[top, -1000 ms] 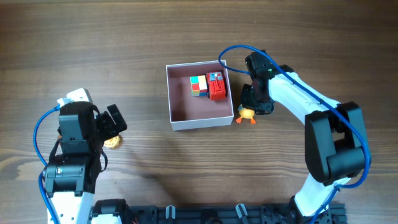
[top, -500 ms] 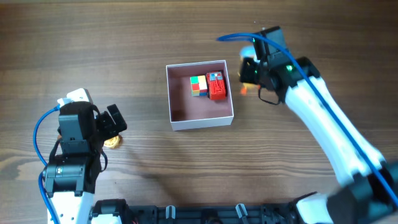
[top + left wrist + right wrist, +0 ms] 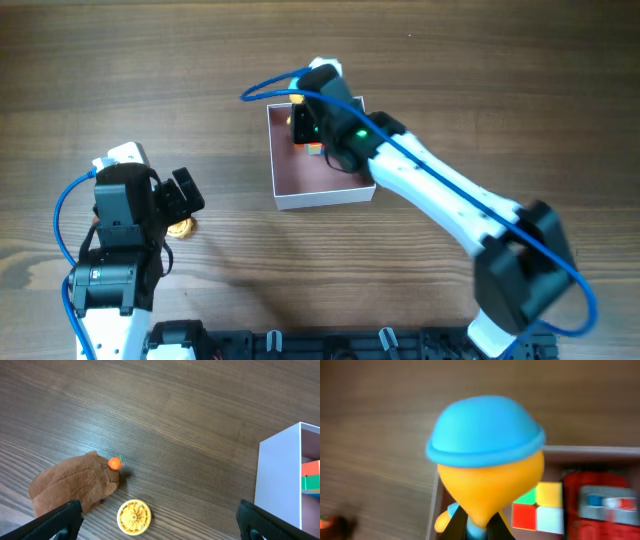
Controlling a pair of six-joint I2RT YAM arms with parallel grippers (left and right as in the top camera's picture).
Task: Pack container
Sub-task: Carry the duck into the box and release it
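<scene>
My right gripper has the duck toy to bring down next into the container's far corner (image 3: 284,121) beside the colour cube, as the container's pink bottom shows open along its side.
The container (image 3: 322,196), a white square box with a pink inside, stands mid-table. It also shows in the right wrist view (image 3: 600,450) and the left wrist view (image 3: 277,480). My right gripper (image 3: 306,124) hovers over its back left part. In the right wrist view the gripper (image 3: 475,525) is shut on a yellow duck toy with a blue hat (image 3: 487,445). A colour cube (image 3: 537,507) and a red toy (image 3: 600,505) lie inside the container. My left gripper (image 3: 160,520) is open above the table, left of the container.
A brown plush toy (image 3: 70,485) with an orange nose and a small yellow disc (image 3: 134,517) lie on the wood under my left gripper (image 3: 185,200). The right arm stretches across the container's right side in the overhead view.
My right gripper lifted the duck from the table right of the container and swung left, ending above the container's back left. The left arm has not moved.
</scene>
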